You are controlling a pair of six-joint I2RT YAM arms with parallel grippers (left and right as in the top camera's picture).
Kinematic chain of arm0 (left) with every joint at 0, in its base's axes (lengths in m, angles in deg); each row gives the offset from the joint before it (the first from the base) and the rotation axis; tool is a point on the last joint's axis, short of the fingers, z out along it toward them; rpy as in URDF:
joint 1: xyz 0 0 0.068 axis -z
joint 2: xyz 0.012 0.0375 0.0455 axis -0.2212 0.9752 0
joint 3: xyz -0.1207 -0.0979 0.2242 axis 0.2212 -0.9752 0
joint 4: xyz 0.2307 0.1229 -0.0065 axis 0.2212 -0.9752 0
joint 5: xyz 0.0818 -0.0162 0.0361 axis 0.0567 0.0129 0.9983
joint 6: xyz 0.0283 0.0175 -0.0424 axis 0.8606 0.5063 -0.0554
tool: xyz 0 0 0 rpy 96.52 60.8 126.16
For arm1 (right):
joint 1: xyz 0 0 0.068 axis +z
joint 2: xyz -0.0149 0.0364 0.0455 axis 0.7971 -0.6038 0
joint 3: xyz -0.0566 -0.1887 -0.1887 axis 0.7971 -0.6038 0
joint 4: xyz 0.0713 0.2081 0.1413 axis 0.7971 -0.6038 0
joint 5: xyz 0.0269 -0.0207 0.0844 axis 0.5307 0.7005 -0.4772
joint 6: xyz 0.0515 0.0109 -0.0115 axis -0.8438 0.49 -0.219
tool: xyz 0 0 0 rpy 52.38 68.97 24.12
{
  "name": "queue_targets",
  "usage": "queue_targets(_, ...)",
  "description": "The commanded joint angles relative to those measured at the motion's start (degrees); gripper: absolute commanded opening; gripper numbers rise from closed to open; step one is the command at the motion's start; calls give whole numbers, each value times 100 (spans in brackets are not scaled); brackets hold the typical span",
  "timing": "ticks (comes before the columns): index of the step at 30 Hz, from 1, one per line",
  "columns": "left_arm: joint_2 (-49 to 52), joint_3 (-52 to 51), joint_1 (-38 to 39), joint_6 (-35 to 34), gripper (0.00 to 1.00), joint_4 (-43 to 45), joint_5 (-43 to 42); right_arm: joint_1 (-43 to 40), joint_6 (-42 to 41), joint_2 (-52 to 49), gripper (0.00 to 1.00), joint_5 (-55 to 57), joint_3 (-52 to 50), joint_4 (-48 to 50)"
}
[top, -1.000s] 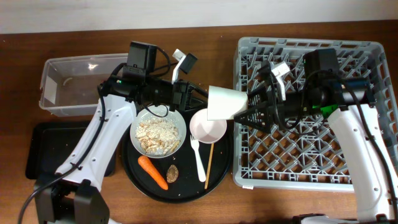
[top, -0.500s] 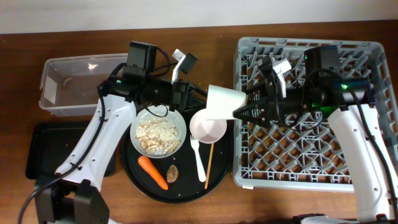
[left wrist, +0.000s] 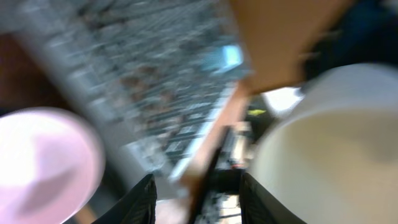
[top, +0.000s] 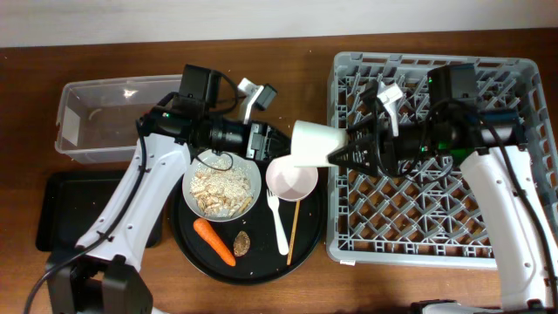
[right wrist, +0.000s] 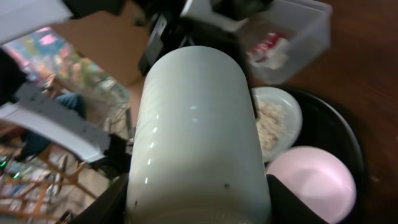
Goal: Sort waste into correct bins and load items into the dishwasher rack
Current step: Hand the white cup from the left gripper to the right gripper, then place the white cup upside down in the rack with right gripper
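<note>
The cup [top: 314, 144] hangs short of the rack, so the robot's right gripper next needs to swing to the right in the overhead view, tilt down and lower it beside the blue item.
My right gripper [top: 349, 154] is shut on a white cup [top: 314, 144], held on its side above the gap between the round tray and the grey dishwasher rack [top: 436, 218]. The cup fills the right wrist view [right wrist: 199, 137], between the fingers [right wrist: 199, 202]. My left gripper [top: 258, 139] is open and empty beside the cup's end. The left wrist view is blurred, with jaws [left wrist: 198, 199] apart. A pink bowl [top: 291, 179], white fork [top: 277, 222], chopstick [top: 294, 228], carrot [top: 214, 242] and brown pit [top: 241, 242] lie on the tray.
A round black tray [top: 187, 240] holds the dish and scraps. The clear tub [top: 113, 118] stands at the back left, with a red wrapper [right wrist: 268, 50] inside. The shallow black tray [top: 65, 209] lies in front of it.
My left gripper has turned and shifted slightly towards the white dish. My right gripper and the cup have barely moved.
</note>
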Motion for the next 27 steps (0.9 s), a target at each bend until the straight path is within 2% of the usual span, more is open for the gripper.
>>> queue_targets(1,-90,48,-181,31,43,-501,2221,-424,-540,24,30,968,98,-9)
queue_targets(5,-90,50,-380,33,43,-1029,3171,-992,-970,24,30,1982,98,-98)
queue_targets(7,-90,50,-459,33,43,-1193,3403,-1320,-1401,24,30,2909,98,-144)
queue_targets(13,-90,50,-505,35,43,-1272,3574,-2111,-2844,24,29,5372,98,-192)
queue_targets(15,-90,48,-505,35,43,-1270,3571,-2363,-3143,24,29,5888,98,-201)
queue_targets(22,-90,48,-505,33,43,-1270,3567,-3045,-3427,-24,30,6765,92,-367)
queue_targets(27,-90,50,-505,33,43,-1270,3567,-3222,-3442,-365,30,6872,92,-527)
